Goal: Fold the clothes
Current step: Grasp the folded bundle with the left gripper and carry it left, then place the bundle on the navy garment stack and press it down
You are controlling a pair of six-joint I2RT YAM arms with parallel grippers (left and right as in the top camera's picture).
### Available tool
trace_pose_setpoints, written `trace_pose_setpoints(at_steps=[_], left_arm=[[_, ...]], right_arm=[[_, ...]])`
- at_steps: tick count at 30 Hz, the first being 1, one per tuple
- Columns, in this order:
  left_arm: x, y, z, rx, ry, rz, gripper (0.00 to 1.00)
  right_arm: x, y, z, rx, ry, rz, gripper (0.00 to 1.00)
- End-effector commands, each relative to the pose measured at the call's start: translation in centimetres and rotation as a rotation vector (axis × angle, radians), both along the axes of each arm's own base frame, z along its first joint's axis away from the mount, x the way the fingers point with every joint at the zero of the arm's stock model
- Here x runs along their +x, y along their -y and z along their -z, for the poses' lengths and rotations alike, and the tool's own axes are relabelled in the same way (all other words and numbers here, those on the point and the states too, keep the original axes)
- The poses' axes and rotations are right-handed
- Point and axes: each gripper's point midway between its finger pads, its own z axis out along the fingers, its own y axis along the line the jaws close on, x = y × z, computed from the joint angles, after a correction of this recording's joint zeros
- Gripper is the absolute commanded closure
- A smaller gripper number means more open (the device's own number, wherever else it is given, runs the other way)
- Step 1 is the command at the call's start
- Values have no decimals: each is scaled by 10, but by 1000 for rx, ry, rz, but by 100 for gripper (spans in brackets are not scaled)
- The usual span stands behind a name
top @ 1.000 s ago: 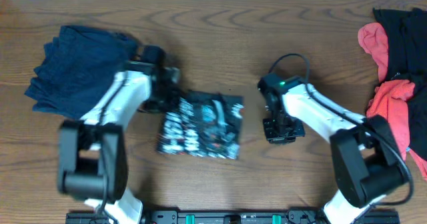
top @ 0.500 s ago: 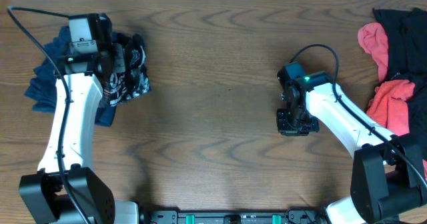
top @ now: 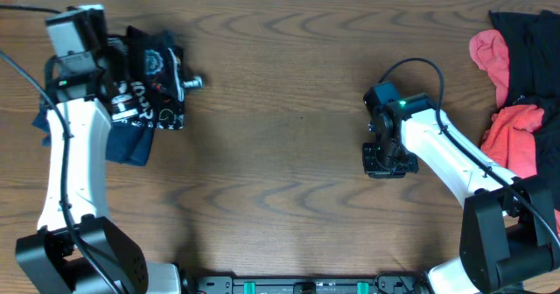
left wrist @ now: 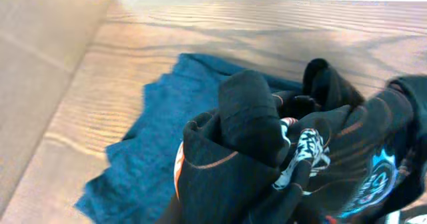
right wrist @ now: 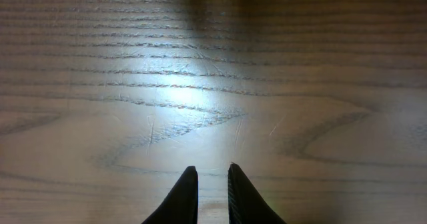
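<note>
I should next lower my left gripper and pull the black shirt [left wrist: 253,131] toward the pale wall, over the blue garment's uncovered wall side.
My left gripper [top: 150,77] holds a folded black shirt with white and blue print [top: 144,93] over a folded dark blue garment [top: 128,145] at the table's far left. In the left wrist view the black shirt [left wrist: 253,131] bunches over my fingers and hides them, with the blue garment [left wrist: 157,141] under it. My right gripper [top: 385,163] hangs over bare wood at centre right. Its fingers [right wrist: 213,177] are nearly together and hold nothing.
A pile of unfolded red and black clothes [top: 521,84] lies at the table's right edge. A pale wall [left wrist: 40,64] stands at the table's left side beyond the blue garment. The wooden tabletop [top: 280,136] lies between the arms.
My left gripper has carried the black printed shirt from the table's middle to the far left, onto the blue garment. The right arm drew back slightly to the right, then stayed still.
</note>
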Motion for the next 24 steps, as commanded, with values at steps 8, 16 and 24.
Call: trace_pose_setpoints(at_steps=[8, 16, 24], left_arm=[[8, -64, 27, 19, -17, -121, 94], [7, -103, 45, 12, -6, -200, 94], [6, -124, 37, 25, 50, -240, 94]], right_arm=[[1, 4, -3, -4, 6, -8, 85], [0, 4, -3, -4, 4, -8, 85], [1, 4, -3, -3, 7, -7, 83]])
